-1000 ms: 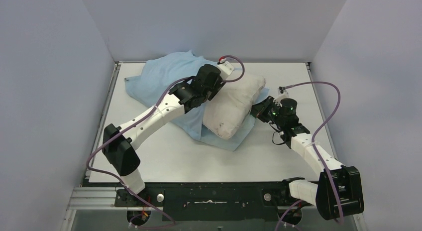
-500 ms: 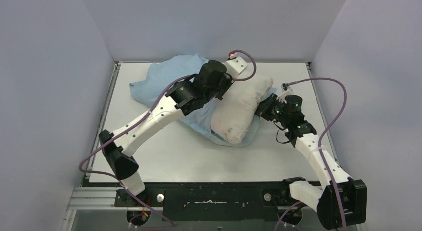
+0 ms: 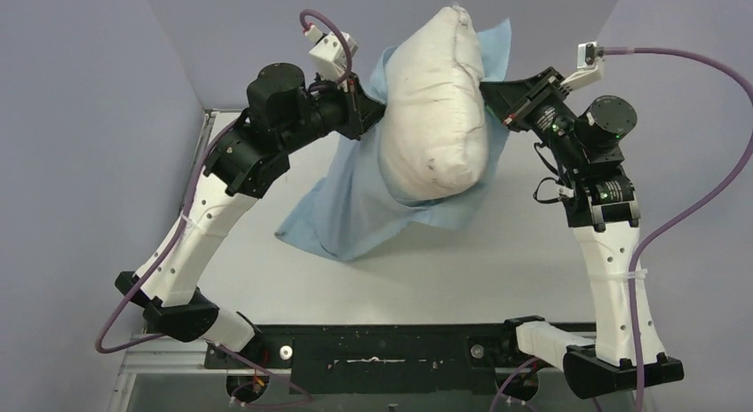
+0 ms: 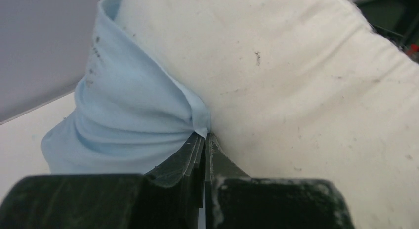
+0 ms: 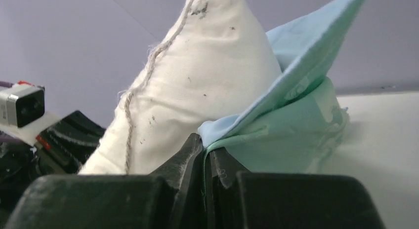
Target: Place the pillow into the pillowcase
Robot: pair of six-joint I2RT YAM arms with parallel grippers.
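The bundle still hangs in midair, so next my right gripper will bring the pillowcase edge down onto the white table below and let go of it there.
The off-white pillow (image 3: 437, 106) hangs upright high above the table, its top sticking out of the light blue pillowcase (image 3: 355, 212), which drapes below it. My left gripper (image 3: 366, 110) is shut on the pillowcase edge at the pillow's left side. Up close, the blue cloth (image 4: 133, 115) bunches at my left gripper (image 4: 205, 136) against the pillow (image 4: 306, 81). My right gripper (image 3: 491, 97) is shut on the opposite edge; in its wrist view the blue and teal cloth (image 5: 291, 115) is pinched at my right gripper (image 5: 203, 142) beside the pillow (image 5: 197, 81).
Below the hanging bundle lies the white table (image 3: 497, 270), walled by grey panels at left, back and right. The pillowcase's lower corner (image 3: 297, 234) trails near the table surface. Purple cables (image 3: 701, 190) loop off both arms.
Both arms have swung up from the table, lifting pillow and pillowcase high. The left gripper closed on the pillowcase edge. The pillow went from lying flat to hanging upright.
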